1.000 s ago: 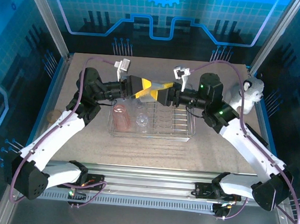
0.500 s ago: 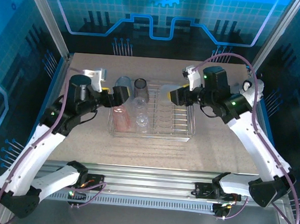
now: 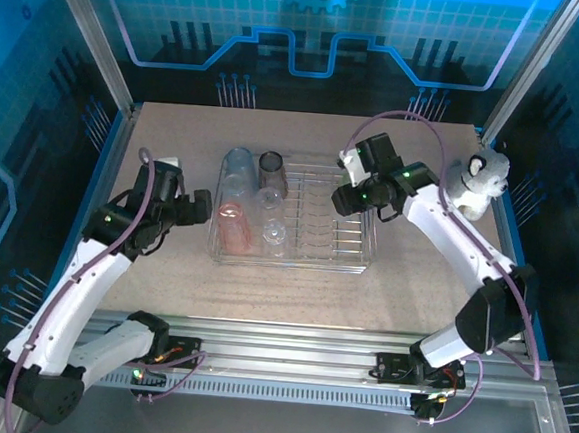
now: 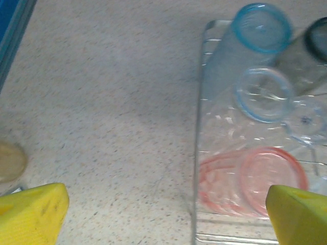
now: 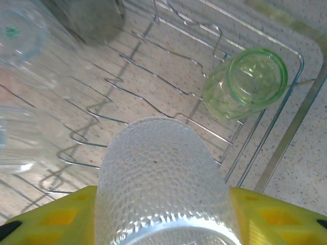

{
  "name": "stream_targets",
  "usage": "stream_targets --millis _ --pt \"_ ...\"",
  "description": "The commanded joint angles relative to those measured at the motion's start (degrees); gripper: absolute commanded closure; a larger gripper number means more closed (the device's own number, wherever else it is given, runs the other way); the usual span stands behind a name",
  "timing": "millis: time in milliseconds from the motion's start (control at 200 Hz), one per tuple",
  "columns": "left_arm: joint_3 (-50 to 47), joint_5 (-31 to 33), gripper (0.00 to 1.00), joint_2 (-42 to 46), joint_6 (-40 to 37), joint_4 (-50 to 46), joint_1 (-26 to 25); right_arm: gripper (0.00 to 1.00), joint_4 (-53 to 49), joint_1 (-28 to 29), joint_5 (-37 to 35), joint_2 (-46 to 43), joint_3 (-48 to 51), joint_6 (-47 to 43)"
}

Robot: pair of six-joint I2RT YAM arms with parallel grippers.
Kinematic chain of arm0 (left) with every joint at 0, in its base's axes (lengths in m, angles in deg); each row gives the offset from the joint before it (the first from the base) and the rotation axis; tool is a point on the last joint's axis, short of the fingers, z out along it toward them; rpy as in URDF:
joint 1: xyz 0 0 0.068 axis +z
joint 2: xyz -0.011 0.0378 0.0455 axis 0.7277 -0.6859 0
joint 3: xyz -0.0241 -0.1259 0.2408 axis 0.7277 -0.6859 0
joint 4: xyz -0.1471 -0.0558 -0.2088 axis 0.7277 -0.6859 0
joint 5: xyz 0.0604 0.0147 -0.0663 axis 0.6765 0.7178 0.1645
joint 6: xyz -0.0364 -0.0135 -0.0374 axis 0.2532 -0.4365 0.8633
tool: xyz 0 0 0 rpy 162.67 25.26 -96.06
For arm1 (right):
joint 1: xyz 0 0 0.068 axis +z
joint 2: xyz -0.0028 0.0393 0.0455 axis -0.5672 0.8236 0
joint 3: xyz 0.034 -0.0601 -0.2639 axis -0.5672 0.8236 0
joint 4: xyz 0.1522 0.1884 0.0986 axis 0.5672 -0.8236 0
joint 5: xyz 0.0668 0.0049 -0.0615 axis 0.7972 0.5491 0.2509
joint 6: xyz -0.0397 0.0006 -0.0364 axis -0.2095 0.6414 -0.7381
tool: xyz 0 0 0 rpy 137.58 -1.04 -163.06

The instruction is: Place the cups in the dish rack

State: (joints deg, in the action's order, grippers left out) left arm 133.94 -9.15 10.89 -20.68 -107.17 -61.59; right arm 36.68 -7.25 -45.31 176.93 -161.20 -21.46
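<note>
The bare wires beside the pale green cup are free below the clear dimpled cup. I will lower my right gripper toward them next and release that cup.
The silver wire dish rack stands mid-table. In its left part lie a blue cup, a smoky dark cup, a red-pink cup and a clear cup. My right gripper hangs over the rack's right part, shut on a clear dimpled cup that sits between its yellow fingers. Below it a pale green cup lies in the rack's corner. My left gripper is open, holding nothing, just left of the rack rim, with the red-pink cup and blue cup ahead.
A white object sits at the table's back right. A yellowish round thing rests on the table at the left wrist view's left edge. Bare tabletop lies in front of the rack.
The two grippers, close together above the rack a second ago, have drawn apart. The left arm has pulled back to the left; the right arm has swung over the rack's right part.
</note>
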Motion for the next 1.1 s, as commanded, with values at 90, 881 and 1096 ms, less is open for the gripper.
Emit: stream_targets --millis 90,881,1096 --pt "-1.2 -3.4 0.01 -2.0 1.1 -1.6 6.8 0.83 0.8 -0.8 -5.0 4.9 0.4 -3.4" --pt "-2.9 -5.4 0.01 -6.1 2.9 -0.5 11.9 0.48 7.5 -3.1 -7.0 17.7 0.9 -10.1" --pt "-5.5 -5.1 0.01 -6.7 5.6 0.2 13.3 0.29 6.4 -2.4 -7.7 18.5 0.1 -10.6"
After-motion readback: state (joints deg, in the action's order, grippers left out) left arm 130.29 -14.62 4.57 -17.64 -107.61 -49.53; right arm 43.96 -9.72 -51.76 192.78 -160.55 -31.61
